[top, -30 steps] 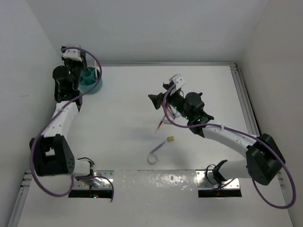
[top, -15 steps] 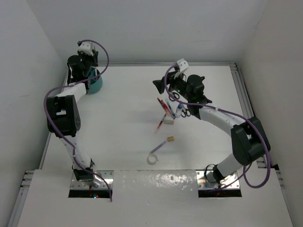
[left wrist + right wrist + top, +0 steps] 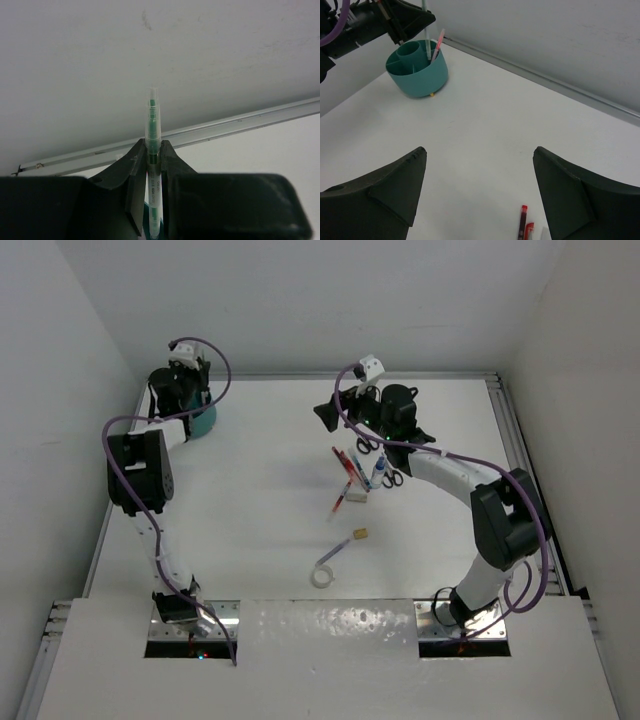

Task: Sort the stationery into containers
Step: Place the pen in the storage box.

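Observation:
The pen's lower end is already inside, so the left gripper should next lower toward the rim of the round teal cup (image 3: 205, 422) below it and release the pen.
The round teal cup (image 3: 205, 422) stands at the far left corner and also shows in the right wrist view (image 3: 417, 75), with a pink pen (image 3: 438, 46) in one compartment. My left gripper (image 3: 187, 398) hangs over the cup, shut on a green clear-capped pen (image 3: 152, 130). That pen (image 3: 426, 45) stands upright with its lower end inside the cup. My right gripper (image 3: 335, 408) is open and empty above bare table, left of the pile. The pile holds red pens (image 3: 346, 462), scissors (image 3: 368, 445), a blue-capped glue bottle (image 3: 378, 476) and a white eraser (image 3: 356, 496).
A tan eraser (image 3: 360, 534), a thin pen (image 3: 335, 548) and a white tape ring (image 3: 321, 577) lie nearer the front. Another red pen (image 3: 340, 505) lies below the pile. White walls close the back and sides, with a metal rail (image 3: 510, 440) at the right.
My left arm has come down over the teal cup with the green pen. My right gripper has moved away from the pile toward the back, uncovering the items.

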